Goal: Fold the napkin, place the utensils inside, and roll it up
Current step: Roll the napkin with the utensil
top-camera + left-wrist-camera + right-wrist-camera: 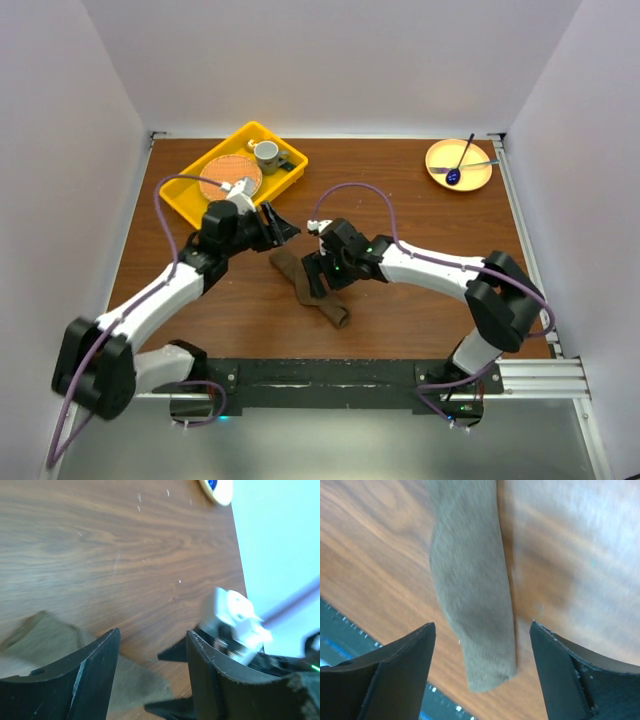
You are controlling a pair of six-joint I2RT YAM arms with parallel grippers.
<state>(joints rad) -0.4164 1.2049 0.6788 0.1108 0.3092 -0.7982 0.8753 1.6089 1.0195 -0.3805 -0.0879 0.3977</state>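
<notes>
The narrow napkin fits between the spread fingers of my right gripper, so I will next move that gripper down and to the left in the top view onto the napkin's middle [298, 281] [471, 567].
The napkin [310, 288] lies as a long, narrow, rolled bundle on the wooden table, running diagonally from its upper left end to its lower right end. My right gripper [322, 278] is open just above its middle. In the right wrist view the napkin's rounded end [470, 590] lies between the spread fingers of that gripper [482, 625], untouched. My left gripper [282, 228] is open and empty, just beyond the napkin's upper end. In the left wrist view [153, 632] the napkin [50, 640] lies below. No gold utensils are in view.
A yellow bin [195, 200] at the back left holds the round orange mat [228, 176] and a cup [266, 153]. A yellow plate [437, 172] at the back right carries a dark blue spoon [461, 160] and a pale utensil. The table's near edge is a black rail [330, 372].
</notes>
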